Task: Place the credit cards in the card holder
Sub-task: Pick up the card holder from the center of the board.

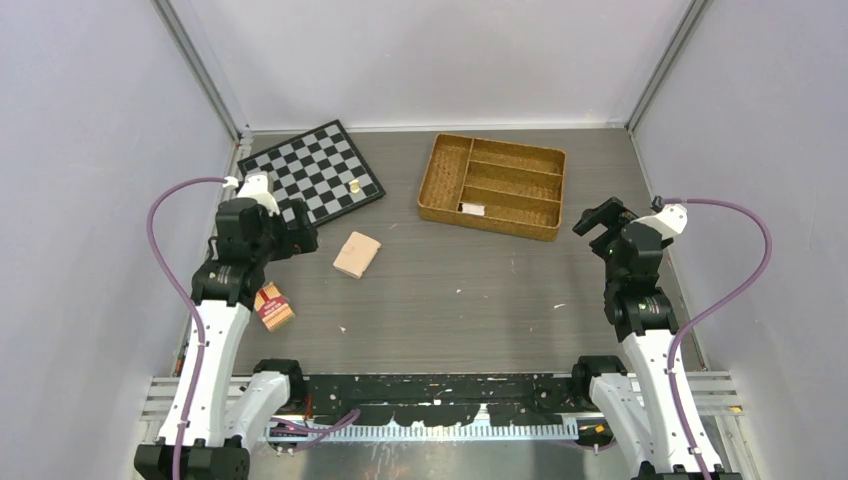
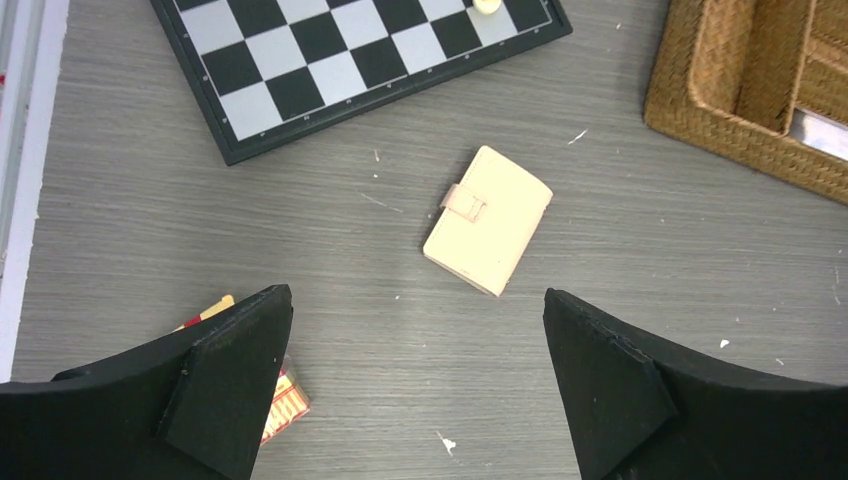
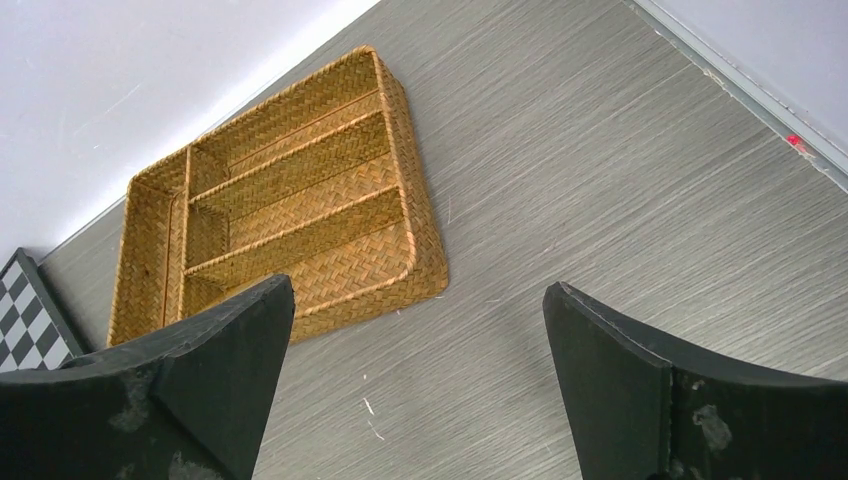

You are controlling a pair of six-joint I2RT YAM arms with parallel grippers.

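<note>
Next, my left gripper goes to the right in the top view, turning and lowering onto the card holder's near end (image 1: pixel 350 265) (image 2: pixel 470 257), as the card holder lies slanted below.
The card holder (image 1: pixel 357 254) is a peach-beige wallet lying folded shut on the grey table, its snap tab (image 2: pixel 465 203) closed. It also shows in the left wrist view (image 2: pixel 488 220). No credit cards show in any view. My left gripper (image 1: pixel 299 234) is open and empty, raised above the table to the left of the card holder; in the left wrist view (image 2: pixel 415 385) the wallet lies ahead of the jaws. My right gripper (image 1: pixel 599 217) is open and empty, raised at the right of the table, in the right wrist view (image 3: pixel 415 385) over bare table.
A woven wicker divided tray (image 1: pixel 492 184) stands at the back centre-right, with a small pale item (image 1: pixel 472 209) in its front compartment. A chessboard (image 1: pixel 310 172) with one pale piece (image 1: pixel 354 185) lies back left. A red-brown packet (image 1: pixel 272 306) lies by the left arm.
</note>
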